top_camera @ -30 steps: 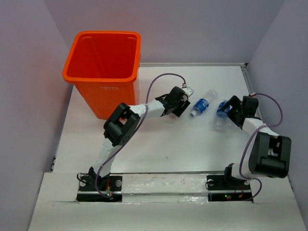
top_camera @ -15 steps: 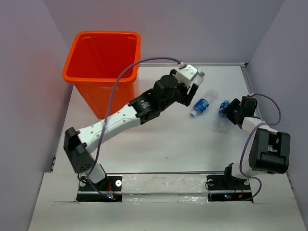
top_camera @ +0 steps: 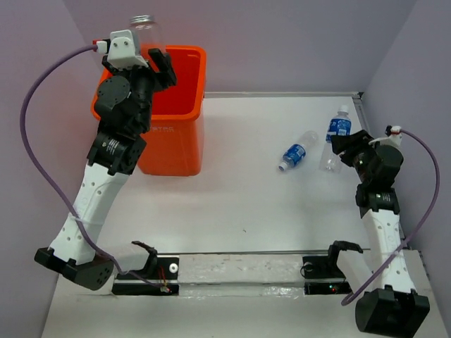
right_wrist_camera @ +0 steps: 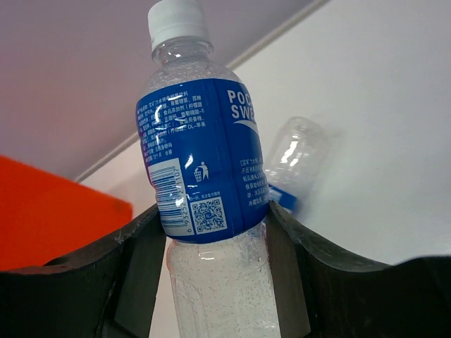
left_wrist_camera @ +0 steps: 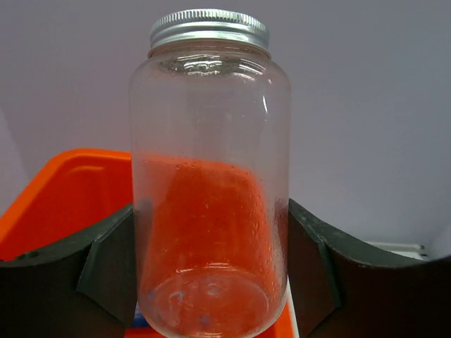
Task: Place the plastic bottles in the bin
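Observation:
The bin's opening [top_camera: 177, 86] is to the left of my right gripper in the top view, so next I should lift the bottle in my right gripper above the bin's tall rim, move it across and let it go.
My left gripper [top_camera: 146, 55] is raised over the orange bin [top_camera: 184, 91], shut on a plain clear bottle [top_camera: 143, 27] with a silver cap. In the left wrist view that bottle [left_wrist_camera: 211, 162] stands cap-up between both fingers [left_wrist_camera: 106, 267], the bin [left_wrist_camera: 70, 190] behind it. At the right, my right gripper [top_camera: 347, 146] is shut on a clear bottle with a blue label [top_camera: 337, 130], held upright with its white cap up [right_wrist_camera: 201, 162]. A second blue-labelled bottle [top_camera: 295, 153] lies on the table left of it, but right of it in the right wrist view [right_wrist_camera: 296, 155].
The bin stands at the table's far left corner, its opening under my left wrist. Purple walls close in the table at the back and sides. The left arm's cable [top_camera: 35, 134] loops out to the left.
My left arm swung from the table's middle up over the bin with the clear bottle. My right gripper shut on the blue-labelled bottle and raised it upright.

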Tool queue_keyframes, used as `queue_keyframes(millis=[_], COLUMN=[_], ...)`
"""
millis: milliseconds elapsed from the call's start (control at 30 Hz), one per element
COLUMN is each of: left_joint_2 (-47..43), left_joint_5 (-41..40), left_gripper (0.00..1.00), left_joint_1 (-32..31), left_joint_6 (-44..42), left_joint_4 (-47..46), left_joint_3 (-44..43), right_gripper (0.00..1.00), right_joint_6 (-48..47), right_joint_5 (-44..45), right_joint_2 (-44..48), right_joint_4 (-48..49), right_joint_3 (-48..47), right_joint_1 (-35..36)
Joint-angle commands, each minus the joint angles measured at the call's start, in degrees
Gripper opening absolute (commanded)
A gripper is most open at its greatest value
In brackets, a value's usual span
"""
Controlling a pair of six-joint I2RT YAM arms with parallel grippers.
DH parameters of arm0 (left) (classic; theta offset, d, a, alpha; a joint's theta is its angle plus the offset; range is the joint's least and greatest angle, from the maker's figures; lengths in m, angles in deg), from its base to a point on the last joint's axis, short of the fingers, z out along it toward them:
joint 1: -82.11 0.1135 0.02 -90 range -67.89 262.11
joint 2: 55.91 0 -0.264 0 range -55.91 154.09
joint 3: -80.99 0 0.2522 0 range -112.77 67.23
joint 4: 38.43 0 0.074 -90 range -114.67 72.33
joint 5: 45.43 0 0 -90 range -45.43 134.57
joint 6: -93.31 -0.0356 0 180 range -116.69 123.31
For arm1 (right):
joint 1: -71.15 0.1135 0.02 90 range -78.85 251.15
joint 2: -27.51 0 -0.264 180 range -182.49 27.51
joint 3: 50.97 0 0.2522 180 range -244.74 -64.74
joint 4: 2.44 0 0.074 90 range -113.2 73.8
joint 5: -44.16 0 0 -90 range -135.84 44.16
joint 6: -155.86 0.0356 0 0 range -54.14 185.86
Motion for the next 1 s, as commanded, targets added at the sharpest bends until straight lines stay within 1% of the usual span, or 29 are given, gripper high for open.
queue_keyframes(millis=[0, 33, 67, 100, 133, 167, 200, 233, 267, 300, 333, 367, 400, 433, 500, 533, 567, 600, 633, 667, 700, 733, 767, 800, 833, 867, 900, 933, 967], left_joint_2=[2.2, 2.4, 2.4, 1.9, 1.3, -0.1, -0.7, -1.4, -2.2, -3.7, -4.8, -5.9, -8.7, -10.4, -15.4, -17.2, -19.0, -22.8, -24.6, -28.2, -29.9, -31.7, -33.4, -36.4, -37.8, -40.3, -41.4, -42.4, -43.4], left_joint_5=[-0.8, -1.3, -2.1, -3.2, -2.6, -2.0, -1.3, -0.3, 0.3, 1.0, 1.7, 4.2, 5.4, 8.7, 11.7, 12.9, 15.4, 16.6, 17.8, 20.4, 21.6, 23.3, 26.4, 28.2, 29.5, 32.1, 33.9, 35.1, 37.8], left_gripper=[0.79, 0.97, 0.99, 0.99, 0.99, 0.99, 0.99, 0.99, 0.99, 0.99, 0.99, 0.99, 0.99, 0.99, 0.99, 0.99, 0.99, 0.99, 0.99, 0.99, 0.99, 0.99, 0.99, 0.99, 0.99, 0.99, 0.99, 0.99, 0.99], left_joint_1=[6.9, 7.8, 8.4, 9.0, 9.3, 9.3, 9.3, 9.3, 9.3, 9.3, 9.3, 9.3, 9.3, 9.3, 9.3, 9.3, 9.3, 9.3, 9.3, 9.2, 9.2, 9.2, 9.2, 9.3, 9.2, 9.3, 9.2, 9.3, 9.2], left_joint_6=[4.3, 4.9, 5.2, 5.4, 6.0, 6.1, 6.4, 7.2, 7.7, 8.2, 8.6, 9.6, 10.2, 10.7, 11.6, 12.4, 12.8, 13.3, 13.3, 13.3, 13.4, 13.9, 14.1, 14.4, 14.7, 16.0, 16.5, 16.8, 18.1], left_joint_4=[3.7, 4.2, 4.5, 4.9, 4.9, 4.9, 5.1, 5.6, 6.9, 7.7, 8.4, 8.9, 9.2, 9.3, 9.5, 9.7, 10.0, 10.7, 11.3, 12.5, 13.2, 14.0, 14.7, 16.2, 17.1, 18.5, 19.3, 20.0, 20.7], left_joint_3=[5.0, 5.8, 6.4, 7.0, 8.3, 9.0, 9.4, 9.7, 10.0, 10.1, 10.9, 11.5, 12.5, 14.6, 17.0, 18.0, 20.4, 21.6, 23.7, 24.6, 25.6, 27.6, 28.7, 30.0, 31.2, 33.7, 35.0, 37.3, 38.6], right_gripper=[0.36, 0.36, 0.36, 0.36, 0.36, 0.36, 0.36, 0.36, 0.36, 0.36, 0.36, 0.36, 0.36, 0.36, 0.36, 0.37, 0.37, 0.37, 0.37, 0.37, 0.37, 0.37, 0.38, 0.42, 0.48, 0.57, 0.68, 0.85, 0.9], right_joint_6=[1.7, 1.8, 1.6, 1.1, 0.3, -0.1, -0.3, -0.6, -1.0, -1.7, -3.4, -4.5, -5.4, -7.3, -9.1, -10.4, -12.7, -13.4, -13.8, -13.6, -13.1, -12.7, -12.1, -11.6, -11.0, -9.5, -8.8, -8.4, -8.3], right_joint_5=[-6.4, -6.3, -5.7, -4.9, -3.1, -2.5, -1.9, -0.9, -0.1, 1.1, 2.0, 4.0, 4.5, 4.3, 4.8, 5.0, 5.2, 5.2, 4.9, 2.2, 1.3, 1.0, 0.7, 0.7, 0.6, 1.1, 1.4, 1.6, 2.0], right_joint_2=[2.7, 2.5, 1.9, 1.2, -1.1, -2.6, -4.1, -5.8, -9.0, -10.8, -12.6, -14.4, -18.6, -21.0, -26.9, -33.4, -36.7, -40.1, -46.8, -50.2, -53.7, -60.8, -64.3, -67.5, -70.2, -74.3, -75.5, -76.1, -76.2], right_joint_4=[-2.1, -2.2, -2.1, -2.0, -2.0, -1.8, -0.9, -0.4, 0.1, 0.4, 0.5, 0.4, 2.5, 2.9, 2.2, 0.7, -1.0, -2.7, -3.4, -3.6, -4.7, -5.7, -6.5, -7.0, -6.5, -5.7, -3.7, -2.8, -2.3], right_joint_3=[-9.2, -11.4, -13.6, -18.0, -20.3, -22.5, -26.8, -28.9, -31.0, -33.2, -37.8, -40.4, -42.9, -48.5, -55.5, -59.7, -68.3, -72.8, -77.3, -86.3, -91.2, -96.3, -101.2, -109.5, -112.2, -114.0, -114.6, -114.2, -113.5], right_joint_1=[5.0, 6.8, 11.1, 13.6, 16.2, 20.4, 22.3, 24.3, 28.5, 30.9, 33.4, 35.8, 40.3, 42.2, 46.0, 47.9, 50.9, 51.9, 53.3, 53.8, 53.8, 54.6, 55.3, 56.2, 56.2, 56.8, 57.3, 57.3, 57.3])
